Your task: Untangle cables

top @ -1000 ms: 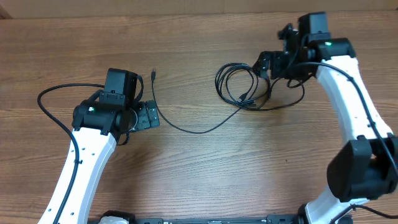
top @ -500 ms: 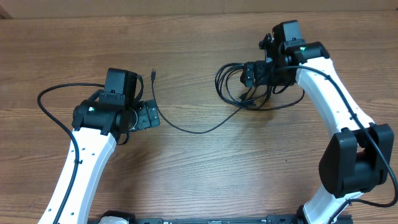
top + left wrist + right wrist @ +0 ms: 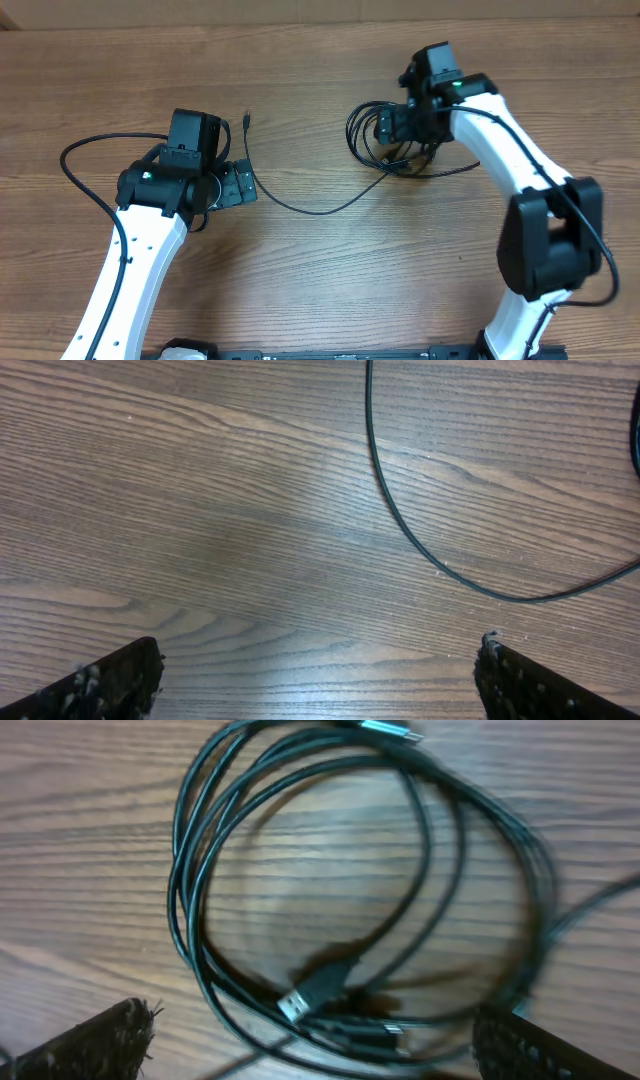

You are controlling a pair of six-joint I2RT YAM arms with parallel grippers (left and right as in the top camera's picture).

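Note:
The robot will next lower its right gripper to the left in the overhead view, onto the coil's inner piece of cable (image 3: 368, 131) (image 3: 226, 838), because the bare wood inside the coil's loop leaves room for a finger.
A tangle of thin black cables (image 3: 372, 135) lies coiled on the wood table at upper right. One strand (image 3: 300, 207) runs from it in a long curve left to a small plug (image 3: 247, 119). My right gripper (image 3: 392, 127) is open and hovers over the coil's right side. In the right wrist view the loops (image 3: 300, 870) fill the frame, with a silver-tipped USB plug (image 3: 318, 990) between the open fingers. My left gripper (image 3: 240, 186) is open and empty, beside the long strand (image 3: 420, 540).
A thicker black robot cable (image 3: 85, 170) loops out to the left of the left arm. The table's far edge (image 3: 300, 22) runs along the top of the overhead view.
My right arm has moved left, bringing its gripper from the coil's right edge to over the coil. The left arm and the cables have not moved.

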